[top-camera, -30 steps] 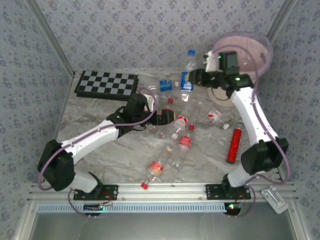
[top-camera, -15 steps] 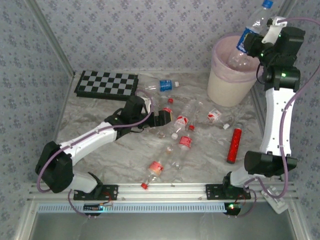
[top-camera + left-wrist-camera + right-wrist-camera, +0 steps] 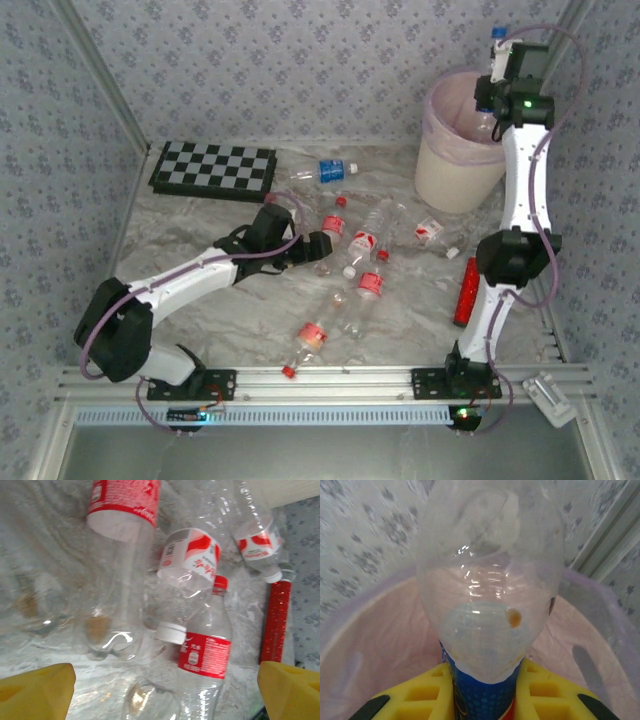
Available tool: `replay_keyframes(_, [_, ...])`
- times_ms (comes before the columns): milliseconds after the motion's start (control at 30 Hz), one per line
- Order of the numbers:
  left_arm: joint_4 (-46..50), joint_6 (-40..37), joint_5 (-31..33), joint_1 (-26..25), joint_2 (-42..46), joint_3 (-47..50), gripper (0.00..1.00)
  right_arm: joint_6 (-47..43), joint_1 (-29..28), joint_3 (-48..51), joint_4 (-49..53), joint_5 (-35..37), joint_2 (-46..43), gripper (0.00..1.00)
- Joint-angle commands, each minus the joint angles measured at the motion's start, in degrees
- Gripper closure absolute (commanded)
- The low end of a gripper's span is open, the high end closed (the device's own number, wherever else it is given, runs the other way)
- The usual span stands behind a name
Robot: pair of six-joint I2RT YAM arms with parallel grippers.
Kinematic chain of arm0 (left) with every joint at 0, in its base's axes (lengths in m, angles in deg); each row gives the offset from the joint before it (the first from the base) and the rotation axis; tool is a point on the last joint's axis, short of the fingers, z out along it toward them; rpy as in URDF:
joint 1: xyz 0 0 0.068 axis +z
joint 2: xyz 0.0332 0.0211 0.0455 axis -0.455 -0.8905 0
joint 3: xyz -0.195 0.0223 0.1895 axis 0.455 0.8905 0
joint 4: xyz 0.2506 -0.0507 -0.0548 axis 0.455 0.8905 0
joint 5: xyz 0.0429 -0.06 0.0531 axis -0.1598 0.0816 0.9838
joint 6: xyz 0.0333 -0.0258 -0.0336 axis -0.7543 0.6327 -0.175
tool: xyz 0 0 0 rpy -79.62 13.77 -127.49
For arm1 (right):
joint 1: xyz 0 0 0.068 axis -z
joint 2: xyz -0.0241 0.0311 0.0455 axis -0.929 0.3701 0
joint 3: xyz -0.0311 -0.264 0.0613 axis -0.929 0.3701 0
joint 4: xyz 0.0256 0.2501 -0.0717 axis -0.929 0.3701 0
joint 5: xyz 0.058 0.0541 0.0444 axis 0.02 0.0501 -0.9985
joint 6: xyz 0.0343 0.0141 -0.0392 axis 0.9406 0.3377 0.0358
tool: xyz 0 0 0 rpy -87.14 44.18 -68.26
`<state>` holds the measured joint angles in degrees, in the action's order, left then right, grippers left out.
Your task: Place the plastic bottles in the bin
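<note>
I need to lower the blue-labelled bottle next with my right gripper, as it hangs in the bin's pink-lined opening (image 3: 367, 645), past the bin's rim and then let it go.
My right gripper (image 3: 508, 78) is raised over the bin (image 3: 452, 170) and shut on a clear blue-labelled bottle (image 3: 487, 605). That bottle stands upright, blue cap up, with its base (image 3: 484, 121) hanging in the bin's pink-lined mouth (image 3: 367, 645). My left gripper (image 3: 320, 246) hovers low over the cluster of bottles mid-table; its yellow fingertips (image 3: 35, 690) stand wide apart, open and holding nothing. Below it lie a red-labelled, red-capped bottle (image 3: 205, 655) and a white-capped bottle (image 3: 187, 560). Another blue-labelled bottle (image 3: 330, 170) lies near the back.
A checkerboard (image 3: 213, 170) lies at the back left. A solid red tube (image 3: 468, 290) rests by the right arm. More red-labelled bottles (image 3: 312, 335) are scattered toward the front edge. Patterned walls close in the table on three sides.
The right arm has swung the blue-labelled bottle up and over the bin, turning it upright. The left gripper has shifted slightly over the bottle cluster.
</note>
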<state>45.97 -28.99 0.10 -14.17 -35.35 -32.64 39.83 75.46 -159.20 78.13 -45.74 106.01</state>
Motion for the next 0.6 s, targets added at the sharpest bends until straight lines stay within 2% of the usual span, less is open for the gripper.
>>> replay_keyframes(0, [2.44, 0.51, 2.29, 0.53, -0.06, -0.37, 0.06, -1.93, 0.54, -6.88, 8.92, 1.49, 4.56, 1.0])
replay_keyframes(233, [4.83, -0.57, 3.35, 0.54, 1.3, -0.88, 0.06, -2.2, 2.42, -7.09, 14.48, -3.21, 10.7, 1.0])
replay_keyframes(567, [6.08, -0.63, 3.74, 0.88, 2.13, -1.49, 0.09, -0.78, 3.28, -5.42, 15.73, -4.47, 16.52, 1.0])
